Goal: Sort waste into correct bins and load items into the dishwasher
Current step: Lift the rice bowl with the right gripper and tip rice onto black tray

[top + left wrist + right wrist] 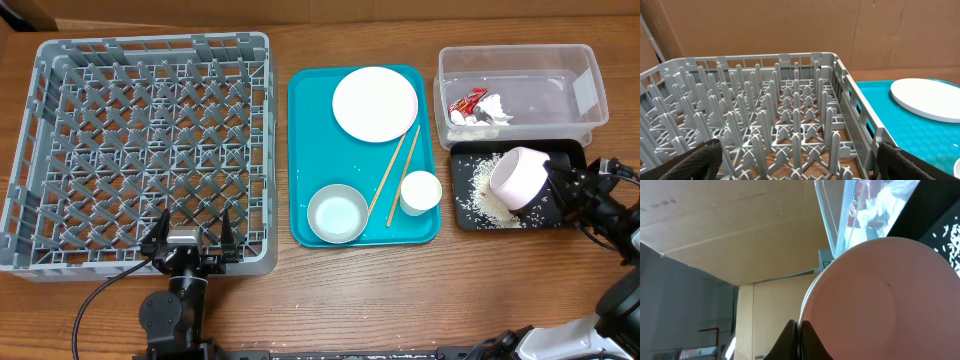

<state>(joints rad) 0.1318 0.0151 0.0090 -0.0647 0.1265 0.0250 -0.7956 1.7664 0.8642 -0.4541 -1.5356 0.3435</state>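
Note:
The bowl in my right gripper should go up and across next, then turn upright and go down between plate and second bowl (pixel 343 162). Rice is already on the black tray.
My right gripper (pixel 556 185) is shut on the rim of a pale pink bowl (pixel 520 178), held tipped on its side over the black tray (pixel 470 155), where rice (pixel 487 195) lies. In the right wrist view the fingers (pixel 798 330) pinch the bowl's edge (pixel 880 305). The clear tub (pixel 592 70) holds the red wrapper (pixel 467 103) and the napkin (pixel 492 113). My left gripper (pixel 190 232) is open and empty at the front edge of the grey rack (pixel 140 150). Plate (pixel 375 104), second bowl (pixel 337 213), cup (pixel 421 191) and chopsticks (pixel 395 172) lie on the teal tray (pixel 305 150).
The rack (pixel 790 100) fills the left wrist view between the open fingers (pixel 800 162), with the teal tray (pixel 890 120) and plate (pixel 927 97) to its right. Cardboard walls stand behind the table. Cables run along the front edge.

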